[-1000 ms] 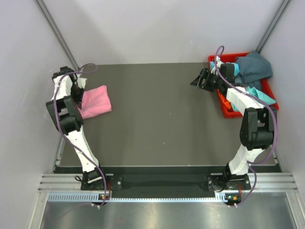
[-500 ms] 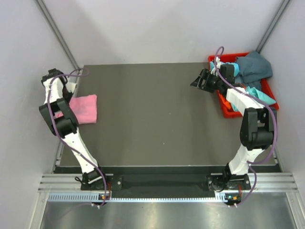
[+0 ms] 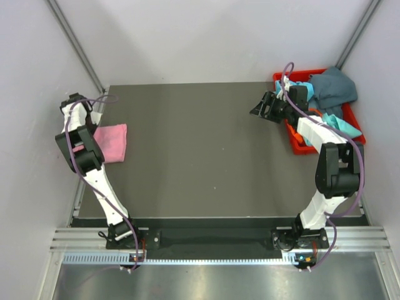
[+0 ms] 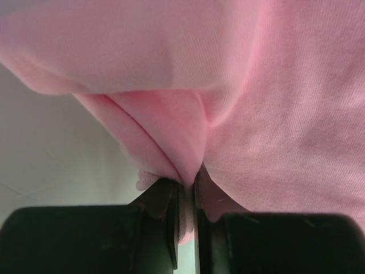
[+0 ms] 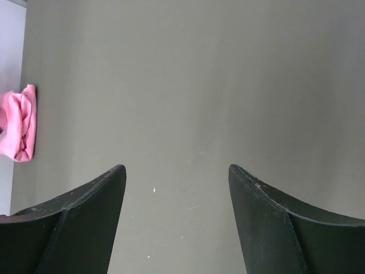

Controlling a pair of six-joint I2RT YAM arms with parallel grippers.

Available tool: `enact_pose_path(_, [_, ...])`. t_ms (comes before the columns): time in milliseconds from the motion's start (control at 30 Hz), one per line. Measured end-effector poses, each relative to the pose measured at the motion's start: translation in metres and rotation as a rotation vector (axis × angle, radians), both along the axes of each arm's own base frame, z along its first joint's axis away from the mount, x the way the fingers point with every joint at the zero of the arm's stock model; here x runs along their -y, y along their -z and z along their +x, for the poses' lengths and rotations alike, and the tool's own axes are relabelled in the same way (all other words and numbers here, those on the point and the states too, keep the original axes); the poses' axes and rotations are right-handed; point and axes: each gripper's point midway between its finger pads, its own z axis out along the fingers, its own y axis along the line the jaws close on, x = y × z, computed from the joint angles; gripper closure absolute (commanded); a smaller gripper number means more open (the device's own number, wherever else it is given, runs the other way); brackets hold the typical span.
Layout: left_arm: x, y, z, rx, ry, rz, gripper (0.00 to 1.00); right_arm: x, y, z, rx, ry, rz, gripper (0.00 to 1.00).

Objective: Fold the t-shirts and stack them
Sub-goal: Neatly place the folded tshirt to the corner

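Observation:
My left gripper needs to pull the pink t-shirt slightly away from the pale wall next, toward the middle of the table, because it is crowded against that wall.
The bright pink t-shirt (image 3: 107, 142) lies folded at the table's left edge. It fills the left wrist view (image 4: 274, 85) and shows small in the right wrist view (image 5: 20, 123). My left gripper (image 3: 86, 129) is at its left side, mostly hidden by the arm, and is shut (image 4: 188, 180) on a fold of the pink cloth. My right gripper (image 3: 259, 107) is open and empty (image 5: 177, 171) above the table, just left of the bin. A dark teal-grey t-shirt (image 3: 334, 87) and a turquoise t-shirt (image 3: 345, 128) lie in the bin. An orange one is partly visible there.
The red plastic bin (image 3: 294, 142) stands at the table's back right corner. The dark grey table (image 3: 200, 156) is boxed in by pale walls on the left, back and right. The left arm stands close to the left wall.
My left gripper has dragged the pink t-shirt leftward to the table's edge, then the arm shifted slightly. The right arm has not moved.

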Motion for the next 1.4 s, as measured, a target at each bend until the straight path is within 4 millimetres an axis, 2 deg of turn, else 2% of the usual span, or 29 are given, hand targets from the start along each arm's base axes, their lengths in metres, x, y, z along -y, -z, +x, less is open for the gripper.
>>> enact_pose_path(233, [0.003, -0.003, 0.007, 0.021, -0.008, 0.005, 1.00, 0.000, -0.004, 0.000, 0.010, 0.000, 0.000, 0.28])
enact_pose_path(800, [0.029, 0.002, 0.019, 0.044, -0.010, -0.022, 1.00, -0.001, 0.000, -0.002, 0.000, 0.002, 0.004, 0.28])
enact_pose_path(833, [0.029, 0.001, 0.019, 0.045, -0.014, -0.020, 0.97, -0.001, 0.000, -0.002, 0.000, 0.002, 0.004, 0.28])
enact_pose_path(900, [0.029, 0.001, 0.019, 0.046, -0.021, -0.017, 0.84, -0.001, 0.000, -0.002, 0.000, 0.002, 0.004, 0.28])
enact_pose_path(1000, [0.028, -0.002, 0.019, 0.056, -0.041, -0.010, 0.43, -0.001, 0.000, -0.002, -0.001, 0.002, 0.004, 0.28])
enact_pose_path(1033, [0.029, -0.006, 0.019, 0.067, -0.054, -0.007, 0.36, -0.001, 0.000, -0.002, -0.001, 0.002, 0.004, 0.28])
enact_pose_path(1100, [0.030, -0.018, 0.020, 0.100, -0.072, 0.003, 0.29, -0.001, 0.001, -0.003, -0.002, 0.001, 0.004, 0.28])
enact_pose_path(1167, [0.035, -0.040, 0.023, 0.155, -0.077, 0.020, 0.26, 0.000, 0.003, -0.004, -0.006, 0.001, 0.003, 0.28])
enact_pose_path(1267, [0.052, -0.089, 0.038, 0.296, -0.033, 0.060, 0.23, 0.000, 0.008, -0.006, -0.017, 0.001, 0.002, 0.28])
enact_pose_path(1367, [0.087, -0.136, 0.054, 0.441, 0.052, 0.078, 0.36, 0.000, 0.008, -0.006, -0.015, 0.001, 0.003, 0.28])
enact_pose_path(1400, [0.097, -0.145, 0.058, 0.469, 0.075, 0.073, 0.40, 0.000, 0.008, -0.006, -0.014, 0.001, 0.003, 0.28])
